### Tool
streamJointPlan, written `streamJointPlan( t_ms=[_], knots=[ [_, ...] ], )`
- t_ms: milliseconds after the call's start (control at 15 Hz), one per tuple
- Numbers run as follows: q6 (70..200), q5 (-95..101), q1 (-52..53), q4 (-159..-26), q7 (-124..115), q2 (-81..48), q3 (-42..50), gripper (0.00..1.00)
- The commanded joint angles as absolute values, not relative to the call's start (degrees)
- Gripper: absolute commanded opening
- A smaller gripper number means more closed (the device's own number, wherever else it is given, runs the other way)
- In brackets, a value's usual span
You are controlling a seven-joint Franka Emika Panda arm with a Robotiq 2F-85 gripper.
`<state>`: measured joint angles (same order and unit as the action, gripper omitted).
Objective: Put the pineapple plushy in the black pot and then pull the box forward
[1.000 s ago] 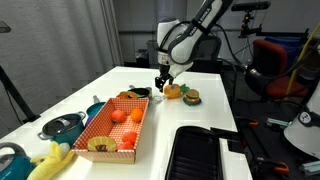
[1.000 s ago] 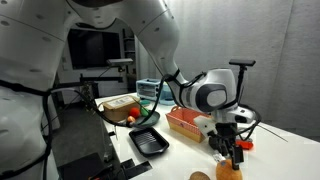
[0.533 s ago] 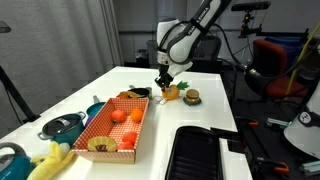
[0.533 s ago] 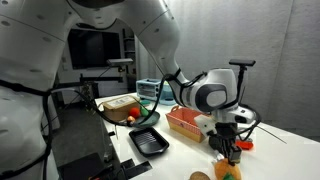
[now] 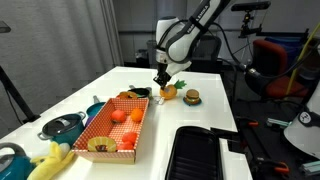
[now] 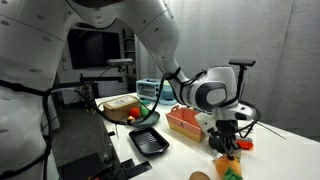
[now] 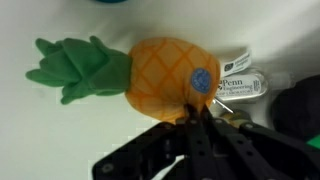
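Observation:
My gripper is going to rise next, move toward the far end of the box and release the plushy over the pot's opening, because the pineapple plushy is low beside the black pot.
The pineapple plushy (image 7: 160,72) lies on its side on the white table, its green tuft (image 7: 80,68) to the left and a white tag (image 7: 240,82) to the right. My gripper (image 7: 195,112) is shut on it, the two fingers pinching the orange fabric at its lower edge. In both exterior views the gripper (image 5: 163,84) (image 6: 229,152) reaches straight down onto the plushy (image 5: 168,93) (image 6: 230,170). The black pot (image 5: 138,92) stands just beside it, at the far end of the red-and-white checkered box (image 5: 92,133) (image 6: 185,124), which holds round orange fruits.
A burger-like toy (image 5: 192,97) lies just past the plushy. A teal lidded pot (image 5: 62,127), a blue bowl (image 5: 95,107) and a yellow plush (image 5: 50,160) sit beside the box. A black ribbed tray (image 5: 195,152) lies near the table edge.
The jaws have closed from wide open onto the pineapple plushy. The arm has stayed over the same spot.

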<state>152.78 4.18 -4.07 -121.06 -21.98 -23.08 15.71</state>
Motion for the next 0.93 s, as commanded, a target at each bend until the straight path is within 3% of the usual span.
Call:
streamJointPlan(
  t_ms=[0,333,867],
  knots=[
    [156.8,7.0,-0.9,-121.3,-22.3,-19.0,15.9,0.01],
    [159.6,15.8,4.0,-118.8,-23.3,-13.9,16.6,0.01],
    [159.1,16.2,2.1,-113.8,-19.1,-13.0,12.6,0.01]
  ],
)
